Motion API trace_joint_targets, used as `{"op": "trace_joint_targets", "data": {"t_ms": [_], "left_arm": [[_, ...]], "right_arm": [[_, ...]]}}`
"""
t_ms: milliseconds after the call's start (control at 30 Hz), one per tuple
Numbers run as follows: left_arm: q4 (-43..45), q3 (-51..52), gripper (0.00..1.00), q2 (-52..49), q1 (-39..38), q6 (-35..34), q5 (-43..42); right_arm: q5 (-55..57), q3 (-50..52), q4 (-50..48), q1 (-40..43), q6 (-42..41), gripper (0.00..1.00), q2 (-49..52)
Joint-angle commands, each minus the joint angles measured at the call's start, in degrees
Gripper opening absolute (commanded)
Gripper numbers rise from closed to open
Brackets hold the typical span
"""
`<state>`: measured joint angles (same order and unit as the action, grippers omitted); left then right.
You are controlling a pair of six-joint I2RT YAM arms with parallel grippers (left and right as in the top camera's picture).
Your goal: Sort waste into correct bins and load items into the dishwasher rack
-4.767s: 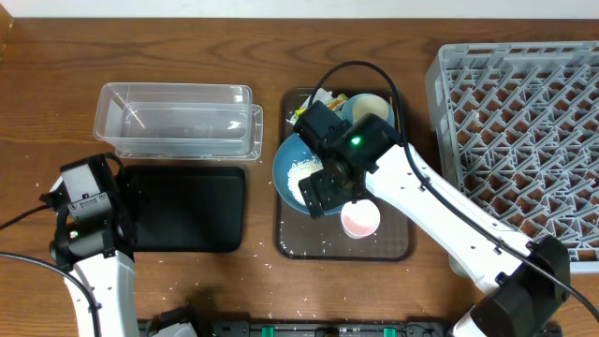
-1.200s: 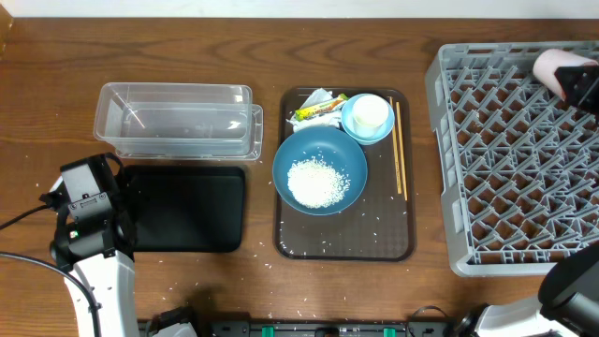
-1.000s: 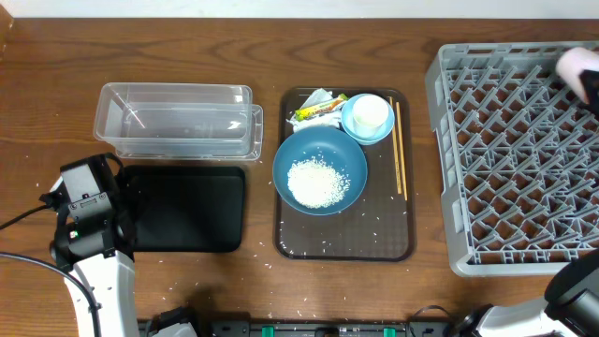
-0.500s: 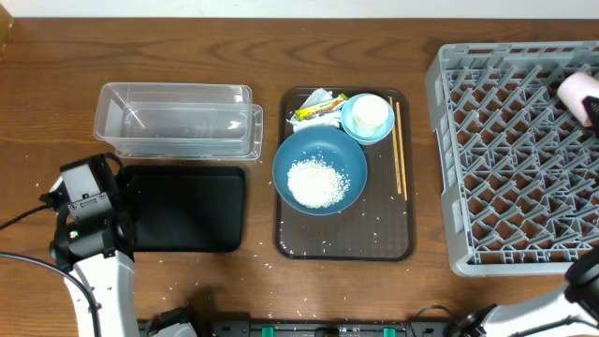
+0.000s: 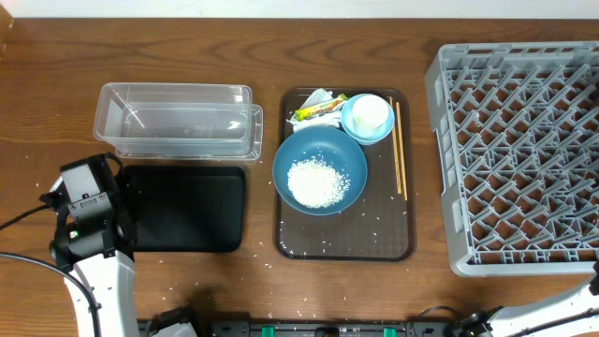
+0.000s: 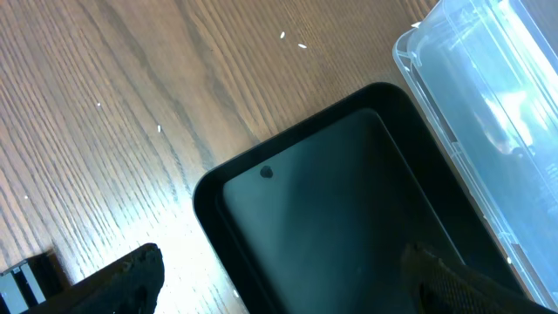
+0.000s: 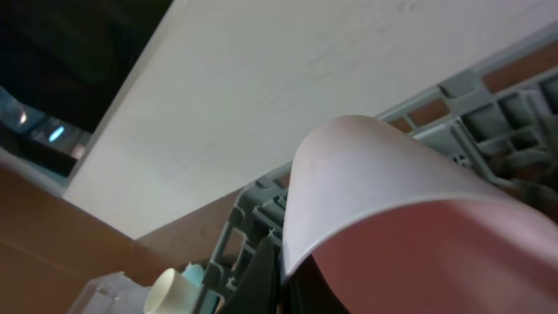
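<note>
The white cup still hangs above the pegs of the grey dishwasher rack, so I should lower my right gripper next until the cup rests among them.
In the right wrist view my right gripper is shut on the rim of the white cup with pink inside, above the grey dishwasher rack. Both are outside the overhead view. On the brown tray sit the dark-blue bowl with rice, the light-blue bowl holding a cream cup, a tissue, a yellow-green wrapper and chopsticks. My left gripper hangs open over the black tray's corner, holding nothing.
The clear tub stands behind the black tray. The rack fills the right side. Loose rice grains lie on the brown tray and on the wood near the front edge. The left arm stands at the table's left front.
The right gripper carried the cup from the brown tray across the rack and out past the overhead view's right edge. The left arm stayed still.
</note>
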<state>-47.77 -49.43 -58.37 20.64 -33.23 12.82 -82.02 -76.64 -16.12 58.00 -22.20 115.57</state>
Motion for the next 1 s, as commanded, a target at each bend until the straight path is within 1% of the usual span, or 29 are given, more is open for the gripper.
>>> {"op": "trace_joint_targets", "data": {"t_ms": [0,300,667,967], "left_arm": [[-0.2,-0.9,0.89,0.3,0.3,-0.5,0.5],[-0.2,-0.9,0.90,0.3,0.3,-0.5,0.5],[-0.2,-0.9,0.89,0.3,0.3,-0.5,0.5],[-0.2,-0.9,0.90,0.3,0.3,-0.5,0.5]], "right_arm": [[-3.9,-0.1,0.2,1.6,-1.6,0.01,0.0],[-3.9,0.0,1.6,4.2,-0.9,0.01,0.4],[-4.0,0.0,2.2,5.7,-1.6,0.01,7.0],[-3.3,0.0,1.1,7.3,-1.3,0.01,7.1]]}}
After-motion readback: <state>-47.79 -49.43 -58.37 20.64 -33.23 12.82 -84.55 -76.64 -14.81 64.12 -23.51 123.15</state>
